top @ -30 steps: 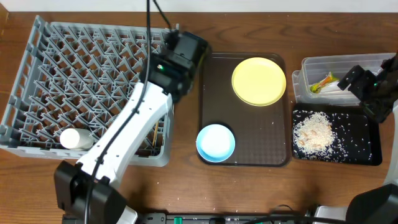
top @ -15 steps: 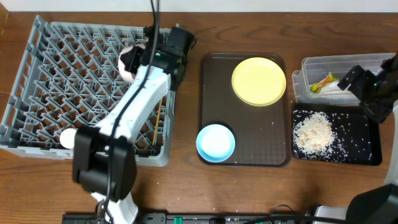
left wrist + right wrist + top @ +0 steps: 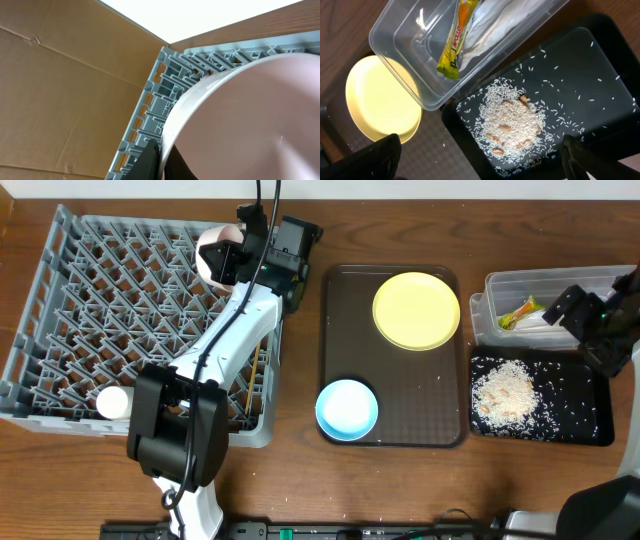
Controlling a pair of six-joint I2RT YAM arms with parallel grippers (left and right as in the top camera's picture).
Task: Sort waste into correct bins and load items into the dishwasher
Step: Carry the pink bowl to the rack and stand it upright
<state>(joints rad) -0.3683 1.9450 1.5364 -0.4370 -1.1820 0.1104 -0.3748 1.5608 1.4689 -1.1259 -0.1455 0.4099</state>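
Note:
My left gripper lowers the pink bowl toward the rack's edge by the brown tray next, then releases the bowl's rim.
My left gripper (image 3: 238, 258) is shut on the rim of the pink bowl (image 3: 217, 256), which it holds on edge over the far right corner of the grey dishwasher rack (image 3: 60, 300). In the left wrist view the bowl (image 3: 250, 115) fills the lower right of the frame, its rim pinched between my fingers (image 3: 150, 160). A small white cup (image 3: 112, 402) and chopsticks (image 3: 255, 385) lie in the rack. The yellow plate (image 3: 416, 310) and light-blue bowl (image 3: 347, 408) sit on the brown tray. My right gripper (image 3: 585, 315) hangs open above the bins.
The clear tub (image 3: 395, 35) holds the wrapper (image 3: 454, 45) and napkin (image 3: 490, 20). Rice (image 3: 512, 120) is heaped in the black tray (image 3: 610, 65). The brown serving tray (image 3: 420, 390) lies between the rack and the bins. Cardboard stands left of the rack.
My left arm swung from the rack's right side to its far right corner, and the pink bowl came into view on edge. The right arm has not moved.

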